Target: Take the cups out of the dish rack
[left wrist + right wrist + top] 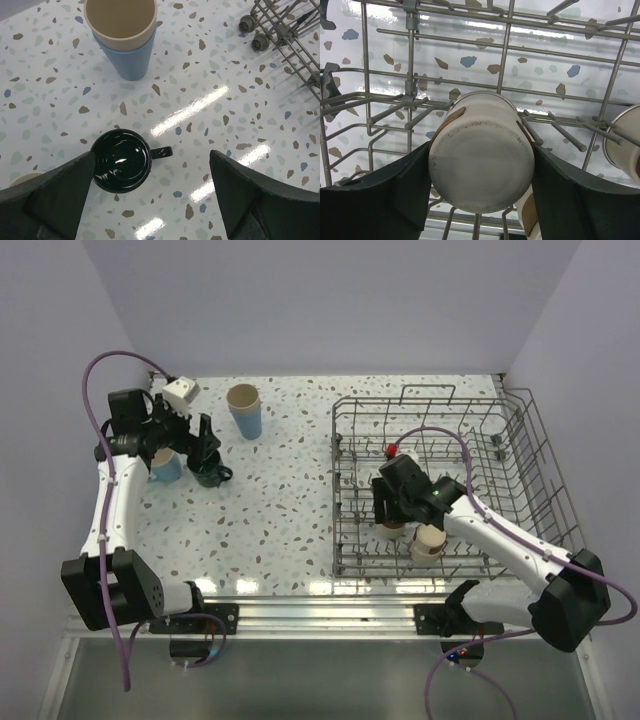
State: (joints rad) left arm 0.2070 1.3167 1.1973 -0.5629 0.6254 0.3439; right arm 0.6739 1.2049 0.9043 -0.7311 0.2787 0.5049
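My left gripper will raise its fingers and tilt them toward the cup's rim, because the short beige cup, to the gripper's right in the top view, is held only by its sides.
A dark teal handled mug [120, 161] stands upright on the speckled table. My left gripper [152, 155] hangs open above it, its left finger [65, 185] over the mug's rim and nothing between the jaws. In the top view that gripper [203, 445] sits over the mug [208, 475]. Inside the dish rack [520, 410], a short beige-and-brown cup [482, 157] lies bottom-up on the tines. My right gripper [482, 165] has both fingers pressed against its sides. From above, this gripper [390, 515] is at the rack's front left.
A beige tumbler nested in a light blue tumbler [244, 410] stands behind the dark mug, and a light blue mug [165, 465] sits to its left. Another beige cup [428, 543] rests in the rack beside the gripped one. A small red part [391, 449] sits on my right gripper's wrist.
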